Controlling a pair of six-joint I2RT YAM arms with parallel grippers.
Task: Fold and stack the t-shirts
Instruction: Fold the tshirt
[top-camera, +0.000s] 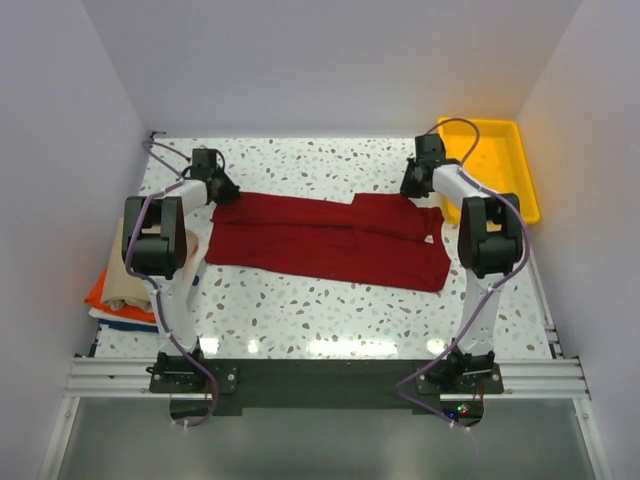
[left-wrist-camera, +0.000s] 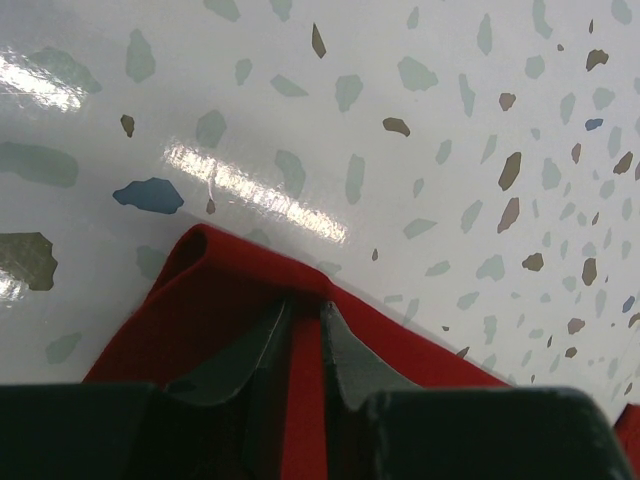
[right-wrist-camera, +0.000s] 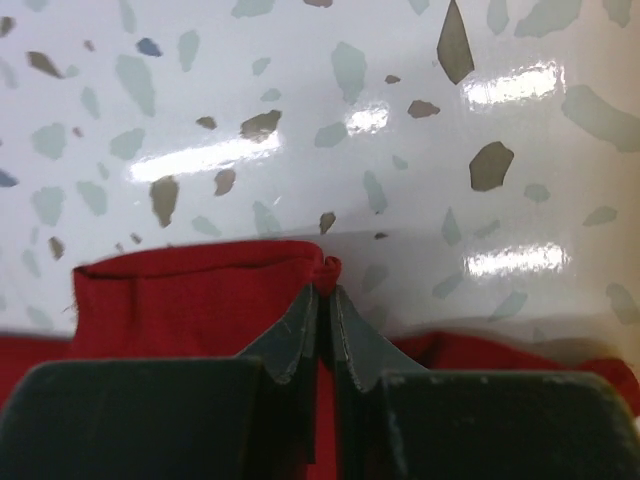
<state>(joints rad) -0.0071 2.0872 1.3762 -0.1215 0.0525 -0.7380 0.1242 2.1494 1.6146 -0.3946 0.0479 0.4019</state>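
Observation:
My right gripper draws the t-shirt's pinched far edge back over the t-shirt's near strip (top-camera: 412, 268) next and releases it there. That strip lies back from it, still uncovered.
A dark red t-shirt (top-camera: 330, 240) lies spread lengthways across the middle of the table, folded to a long band, a small white label (top-camera: 430, 238) at its right end. My left gripper (top-camera: 222, 192) is shut on its far left edge; the left wrist view shows red cloth (left-wrist-camera: 230, 320) pinched between the fingers (left-wrist-camera: 352, 352). My right gripper (top-camera: 412, 186) is shut on the far right edge; in the right wrist view a small bunch of the red cloth (right-wrist-camera: 200, 300) pokes out past the fingertips (right-wrist-camera: 358, 345). Folded tan, orange and blue shirts (top-camera: 118, 296) are stacked at the left edge.
A yellow plastic tray (top-camera: 495, 160) stands at the far right corner. White walls close in the speckled table (top-camera: 330, 320) on three sides. The arm bases sit on a black rail (top-camera: 320, 378) at the near edge.

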